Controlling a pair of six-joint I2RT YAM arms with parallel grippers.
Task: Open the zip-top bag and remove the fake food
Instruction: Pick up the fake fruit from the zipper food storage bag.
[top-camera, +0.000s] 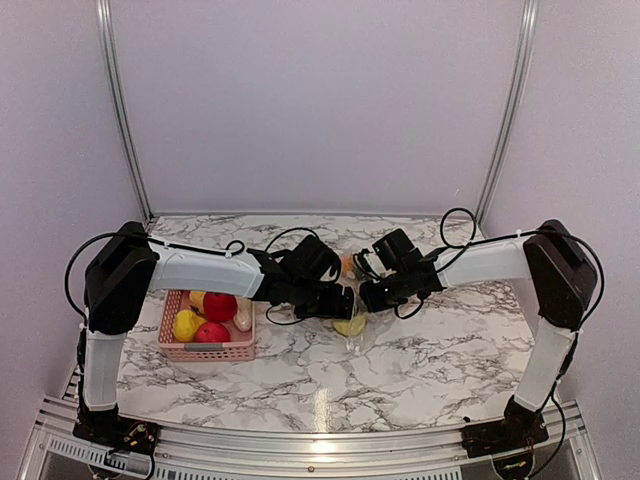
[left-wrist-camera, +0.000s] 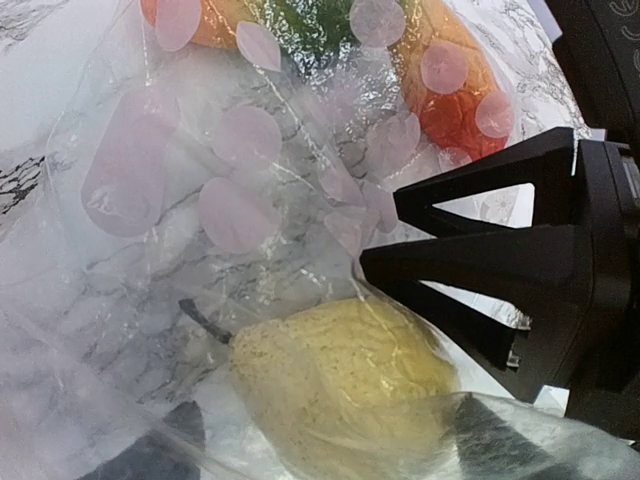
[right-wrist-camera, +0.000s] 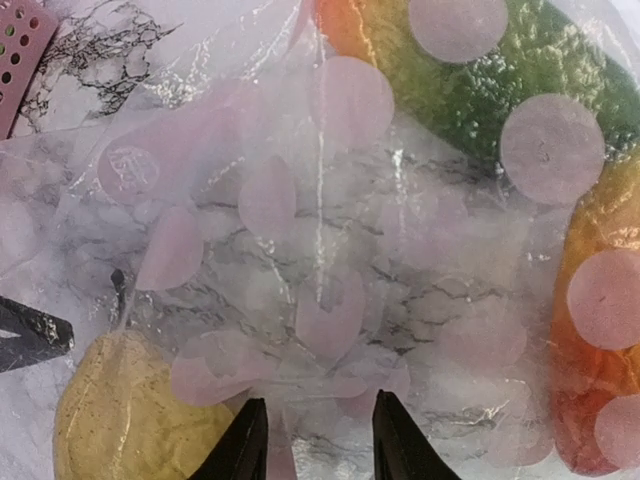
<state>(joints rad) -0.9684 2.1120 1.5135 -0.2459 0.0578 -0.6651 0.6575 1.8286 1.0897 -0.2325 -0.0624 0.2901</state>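
My left gripper will go down further around the pear's round body (top-camera: 349, 327) (left-wrist-camera: 345, 395) and close on it, since the yellow pear is already between its wide-open fingers.
The clear zip-top bag (left-wrist-camera: 250, 200), printed with pale pink dots, lies at the table's middle between both grippers; it also shows in the right wrist view (right-wrist-camera: 330, 230). Fake food shows inside it: a yellow pear (left-wrist-camera: 340, 385), also seen from above (top-camera: 350, 325) and in the right wrist view (right-wrist-camera: 120, 420), plus orange (right-wrist-camera: 600, 330) and green (right-wrist-camera: 500, 90) pieces. My left gripper (top-camera: 340, 300) has its jaws wide apart on either side of the pear, its fingers (left-wrist-camera: 170, 440) seen through plastic. My right gripper (right-wrist-camera: 318, 440) is part open at the bag; its fingers (left-wrist-camera: 480, 260) show in the left wrist view.
A pink perforated basket (top-camera: 205, 350) stands at the left with red, yellow and whitish fake fruits in it; its corner shows in the right wrist view (right-wrist-camera: 25, 50). Marble table top (top-camera: 450, 350) lies around. Metal frame posts stand at the back corners.
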